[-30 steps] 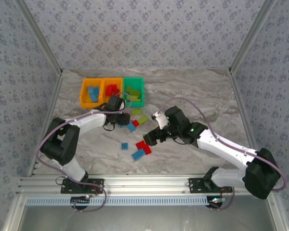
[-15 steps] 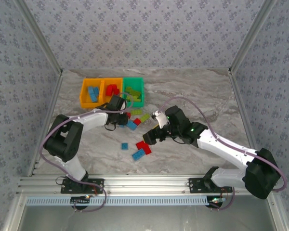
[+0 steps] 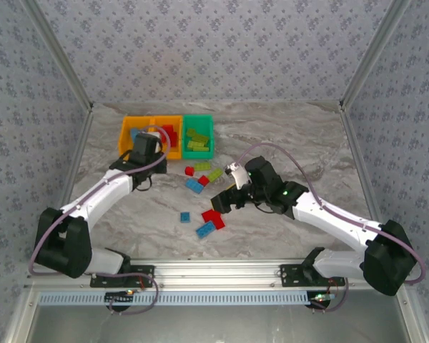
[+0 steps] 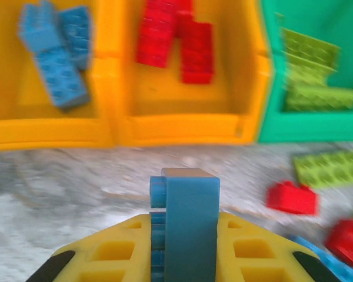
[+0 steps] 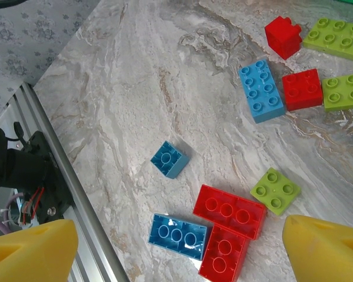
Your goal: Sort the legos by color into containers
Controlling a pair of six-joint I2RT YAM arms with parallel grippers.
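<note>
The orange bin holding blue legos is farther outward. My left gripper will move outward to it, away from the green bin (image 4: 306,132), and release the matching blue lego inside.
My left gripper (image 4: 185,241) is shut on a blue lego (image 4: 191,200) standing upright between its yellow pads. It hovers just in front of the containers (image 3: 200,118). The left orange bin (image 4: 47,132) holds blue legos, the middle orange bin (image 4: 182,129) red ones, and the green bin (image 4: 306,132) lime ones. My right gripper (image 5: 176,252) hangs open above loose legos on the table: two joined red bricks (image 5: 229,211), an overturned blue brick (image 5: 177,236), a small blue one (image 5: 170,158) and a lime square (image 5: 275,190).
More loose bricks lie between the arms and the bins: a blue one (image 5: 261,91), two red ones (image 5: 289,36) and lime ones (image 5: 335,38). The metal rail (image 3: 214,275) runs along the near edge. Patterned walls enclose the marble table (image 3: 300,136).
My left gripper shut on a blue lego at the pile, then swung up and left to the front of the bins. The right arm has hardly moved.
</note>
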